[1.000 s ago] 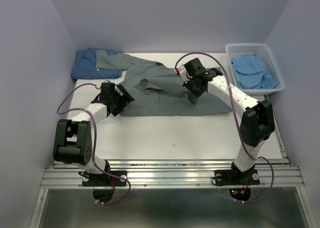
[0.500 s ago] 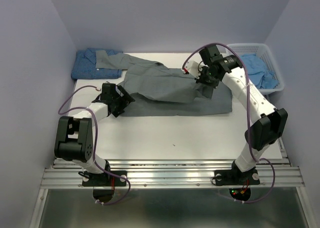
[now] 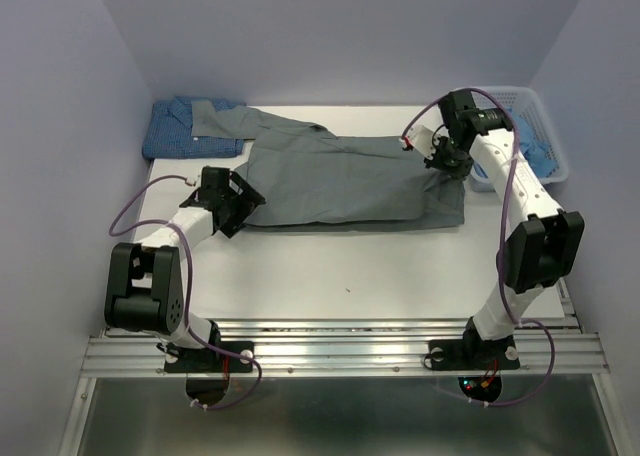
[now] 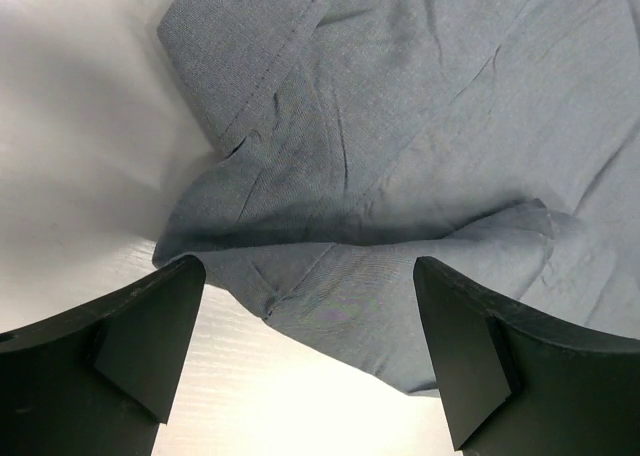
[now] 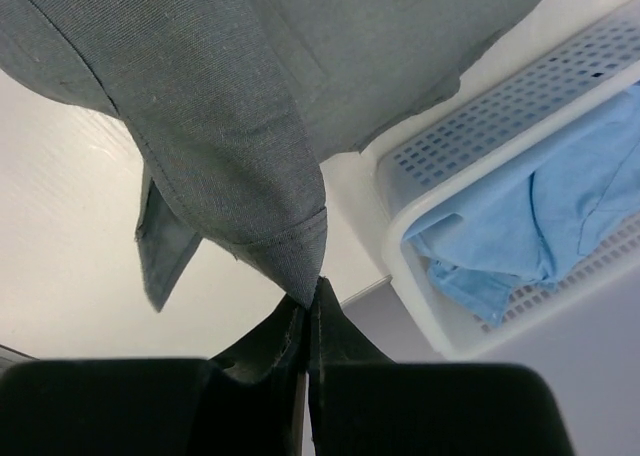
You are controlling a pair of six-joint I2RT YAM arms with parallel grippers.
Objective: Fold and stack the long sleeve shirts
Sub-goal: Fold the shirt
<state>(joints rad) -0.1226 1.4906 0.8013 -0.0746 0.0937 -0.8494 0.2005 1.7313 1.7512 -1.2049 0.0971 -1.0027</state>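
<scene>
The robot's right gripper will next move down and let go of the grey shirt's fold on the shirt's end by the basket [image 5: 362,91], because that end lies spread out below the raised gripper.
The grey shirt [image 3: 340,181] lies spread across the middle of the table. My right gripper [image 3: 447,162] is shut on a fold of the grey shirt [image 5: 240,146] and holds it raised at the shirt's right end, beside the basket. My left gripper [image 3: 237,208] is open and empty at the shirt's left front corner; the corner [image 4: 330,276] lies between its fingers [image 4: 130,346]. The dark blue dotted shirt [image 3: 180,126] lies folded at the back left, under the grey shirt's sleeve. The pale blue shirt [image 3: 505,141] lies in the basket and also shows in the right wrist view [image 5: 540,226].
The white lattice basket [image 3: 545,116] stands at the back right; its rim also shows in the right wrist view [image 5: 420,246]. Grey walls close in the table on three sides. The table's right edge runs under the basket.
My right gripper has carried the grey shirt's fold from the shirt's middle to the right, opening the cloth flat. My left gripper has stayed at the left corner.
</scene>
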